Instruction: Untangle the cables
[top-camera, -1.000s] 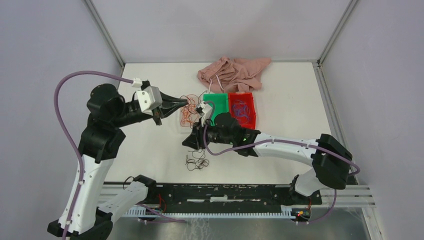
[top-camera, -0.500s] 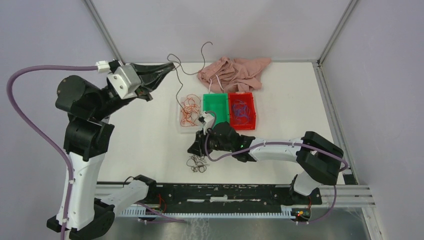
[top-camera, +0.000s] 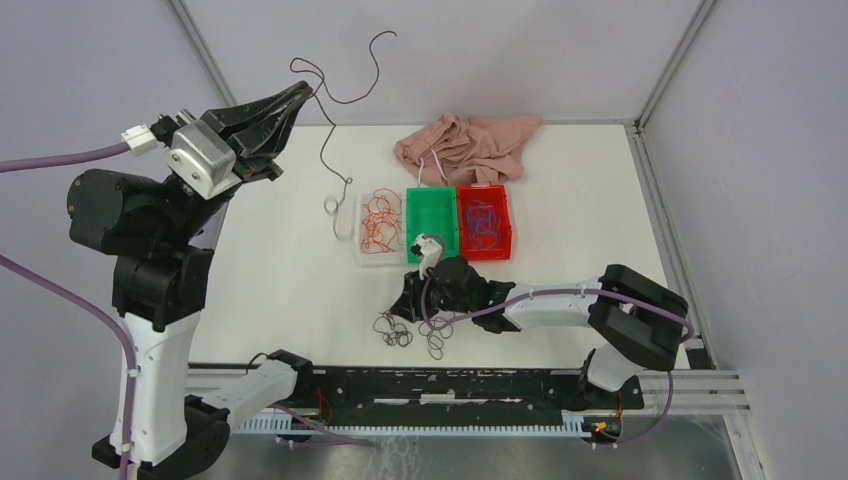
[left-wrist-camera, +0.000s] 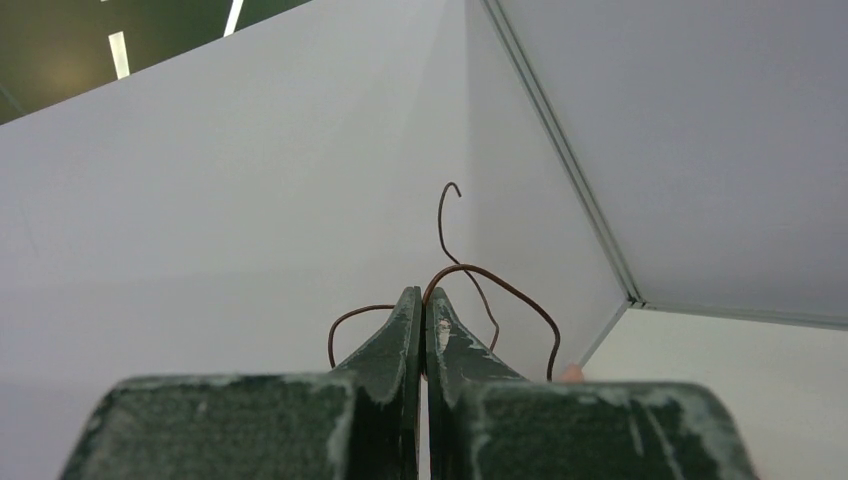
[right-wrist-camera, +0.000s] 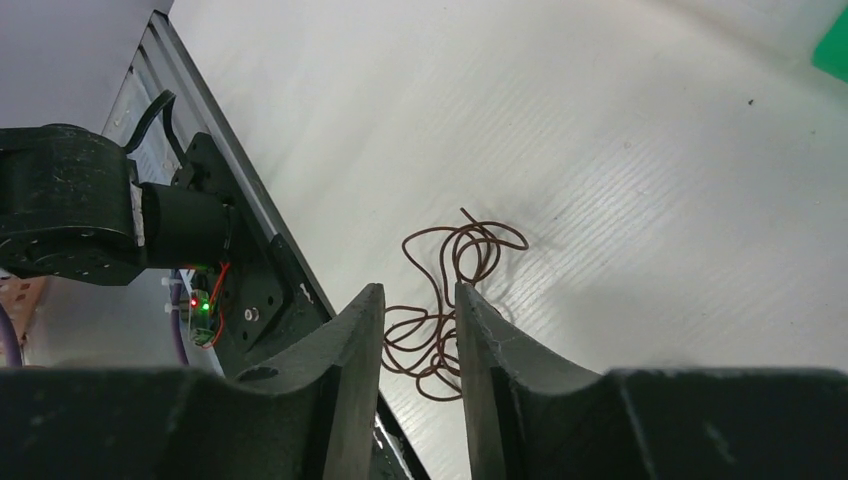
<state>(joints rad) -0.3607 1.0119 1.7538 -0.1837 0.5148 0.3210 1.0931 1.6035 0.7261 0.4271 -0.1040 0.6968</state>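
Observation:
My right gripper will next lift and move outward from the tangle to the dark brown cable that hangs from my left gripper.
My left gripper is raised high at the back left and shut on a dark brown cable that hangs free, its lower end left of the clear tray; the cable also shows pinched between the shut jaws in the left wrist view. A small dark brown tangle lies on the table near the front edge. My right gripper is open, low over the table just right of that tangle; the tangle lies beyond its fingertips in the right wrist view. Orange-red cables lie in the clear tray; blue-purple cables lie in the red bin.
A green bin stands between the clear tray and the red bin. A pink cloth is bunched at the back. The black rail runs along the table's front edge, close to the tangle.
My left gripper has risen up and back-left, pulling one dark brown cable out over the tray. My right gripper has moved toward the front, closer to the dark tangle.

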